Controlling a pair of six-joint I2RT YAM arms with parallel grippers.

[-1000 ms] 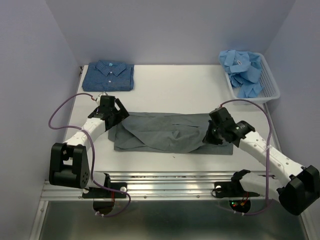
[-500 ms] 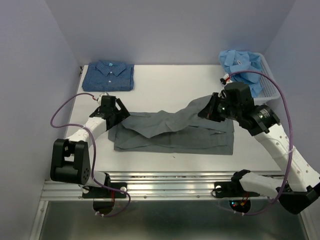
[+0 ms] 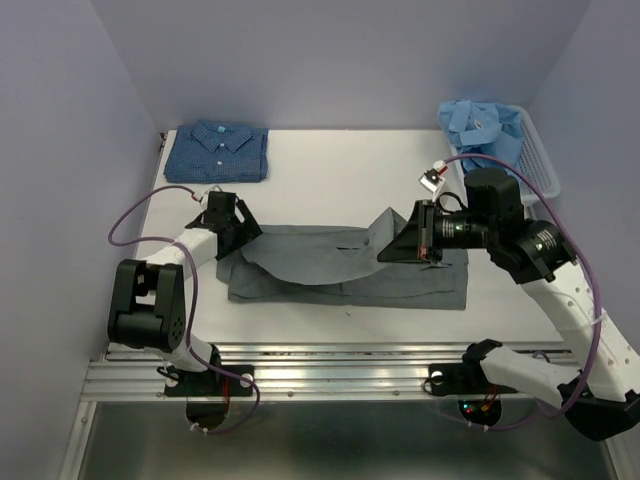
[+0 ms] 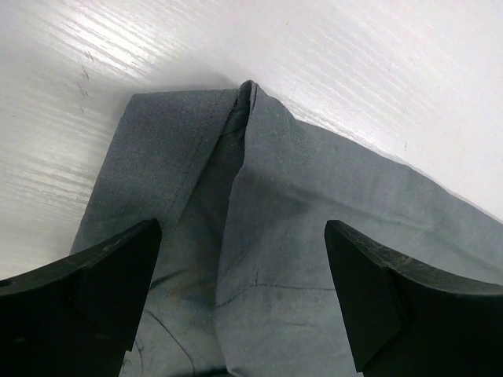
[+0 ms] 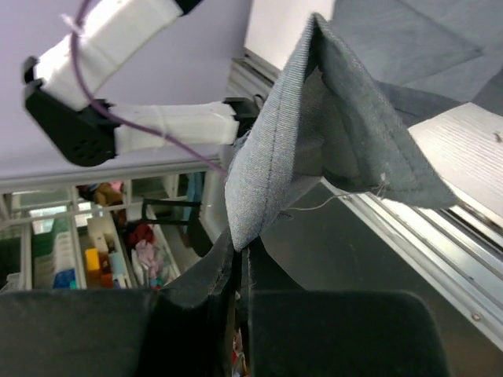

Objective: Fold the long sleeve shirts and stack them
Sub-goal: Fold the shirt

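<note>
The held fold hangs raised above the spread grey shirt. My right gripper moves outward and down over the tabletop beyond its far edge (image 3: 408,200) next and releases.
A plain grey shirt (image 3: 350,275) lies spread across the middle of the table. My right gripper (image 3: 418,246) is shut on a fold of its cloth (image 5: 275,173), holding that part lifted above the rest and stretched toward the left. My left gripper (image 3: 240,226) is open, low over the shirt's left end (image 4: 236,259), fingers on either side of a seam with nothing pinched. A dark blue patterned shirt (image 3: 217,152) lies folded at the back left. Light blue shirts (image 3: 484,125) are piled in the basket.
The white slatted basket (image 3: 545,175) stands at the back right corner. The metal rail (image 3: 330,365) runs along the near table edge. Walls close in on the left, back and right.
My right arm has lifted the grey cloth off the shirt's right end and carried it up and leftward. My left gripper has stayed open at the left end, barely shifting.
</note>
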